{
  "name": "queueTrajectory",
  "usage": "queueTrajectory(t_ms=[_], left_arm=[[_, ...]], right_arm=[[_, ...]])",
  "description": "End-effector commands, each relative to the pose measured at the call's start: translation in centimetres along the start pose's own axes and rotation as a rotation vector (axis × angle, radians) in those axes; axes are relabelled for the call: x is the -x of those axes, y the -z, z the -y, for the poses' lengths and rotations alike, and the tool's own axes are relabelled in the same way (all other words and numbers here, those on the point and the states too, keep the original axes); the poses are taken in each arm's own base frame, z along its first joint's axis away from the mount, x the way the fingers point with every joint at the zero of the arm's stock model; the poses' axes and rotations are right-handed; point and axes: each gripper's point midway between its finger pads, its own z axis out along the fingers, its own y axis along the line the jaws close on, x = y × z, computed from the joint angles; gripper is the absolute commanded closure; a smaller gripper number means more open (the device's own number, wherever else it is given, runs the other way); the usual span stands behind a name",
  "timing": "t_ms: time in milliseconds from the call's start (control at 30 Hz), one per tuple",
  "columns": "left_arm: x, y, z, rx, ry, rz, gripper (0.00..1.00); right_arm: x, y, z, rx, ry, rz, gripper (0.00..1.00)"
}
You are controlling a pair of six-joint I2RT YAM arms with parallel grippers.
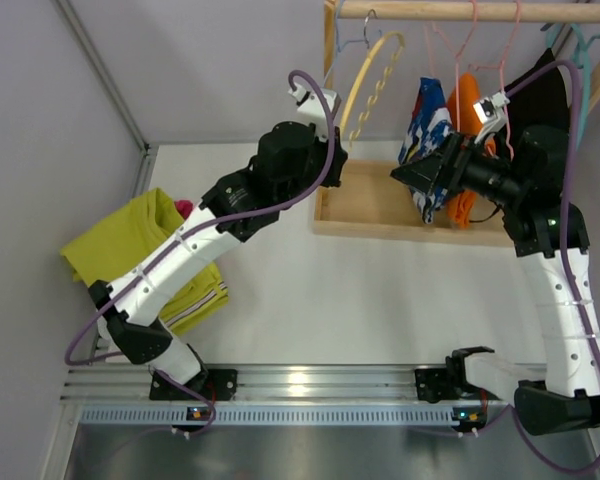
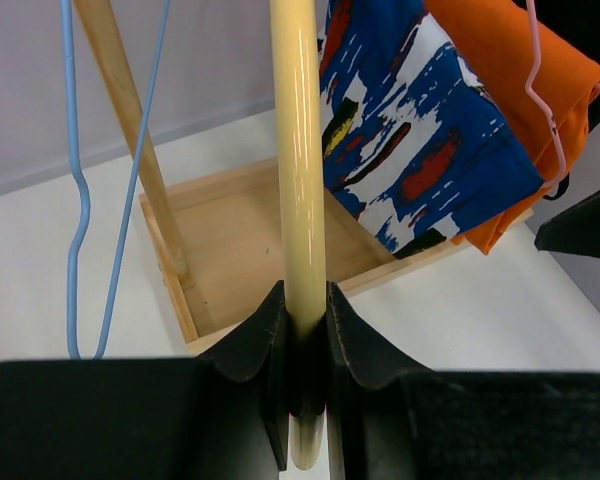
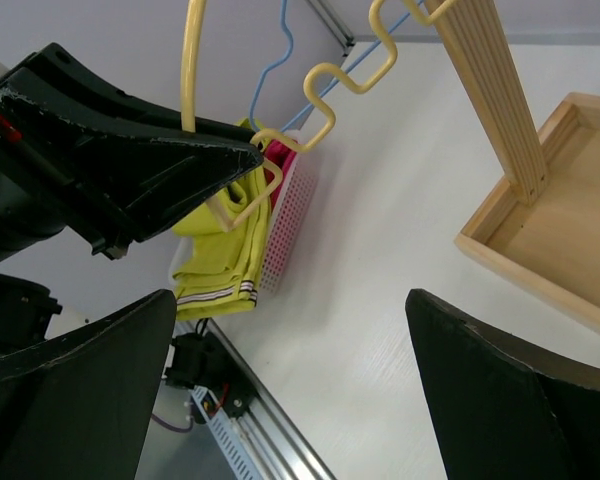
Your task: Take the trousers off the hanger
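Note:
My left gripper has the end of the hanger's smooth upper side (image 2: 298, 160) to move. Next it will shift that end slightly away from my base toward the wooden bar (image 1: 450, 10), then open.
My left gripper (image 1: 335, 145) is shut on the end of the smooth upper side of a bare cream-yellow hanger (image 1: 365, 85) that hangs on the wooden rail (image 1: 450, 10). The left wrist view shows the jaws (image 2: 305, 300) clamped on the smooth side. The lime yellow-green trousers (image 1: 130, 245) with a striped hem lie folded at the far left and also show in the right wrist view (image 3: 225, 250). Only a bit of the magenta-pink pair (image 1: 185, 208) peeks out behind them. My right gripper (image 1: 410, 175) is open and empty beside the hung clothes, and its camera looks at the left gripper (image 3: 245, 155).
A blue-patterned cloth (image 1: 427, 135) and an orange cloth (image 1: 465, 110) hang on pink hangers over the wooden base tray (image 1: 370, 205). A black garment (image 1: 545, 90) hangs at the right. An empty blue hanger (image 2: 80, 200) hangs left. A pink perforated basket (image 3: 280, 230) holds the trousers.

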Motion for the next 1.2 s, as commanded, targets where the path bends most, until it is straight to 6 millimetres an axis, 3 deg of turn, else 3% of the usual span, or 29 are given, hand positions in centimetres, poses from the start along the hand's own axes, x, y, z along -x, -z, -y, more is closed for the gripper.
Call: queueTrajectory(t_ms=[0,400,767,867,900,1067,1167], left_arm=[[4.9,0.5,0.4,-0.007,0.037,0.140,1.00],[6.7,-1.8,-1.9,0.063,0.030,0.176,1.00],[2.1,-3.9,-1.8,0.040,0.004,0.066,0.99],[1.3,-3.9,-1.3,0.008,0.002,0.043,0.75],[1.2,-3.8,-1.1,-0.005,0.000,0.039,0.59],[2.5,-2.3,-1.0,-0.034,-0.010,0.067,0.23],[2.8,-1.0,0.0,-0.115,-0.029,0.067,0.13]], right_arm=[[0.4,0.1,-0.3,0.029,0.028,0.004,0.01],[0.1,0.1,0.3,0.024,0.012,-0.005,0.01],[-0.1,0.2,0.9,0.010,0.012,-0.009,0.01],[-0.3,0.2,1.0,0.008,0.011,-0.013,0.01],[-0.4,0.2,1.2,0.004,0.010,-0.017,0.01],[-0.6,0.3,1.7,-0.017,0.014,-0.011,0.01],[-0.9,0.2,2.0,-0.020,0.011,-0.013,0.01]])
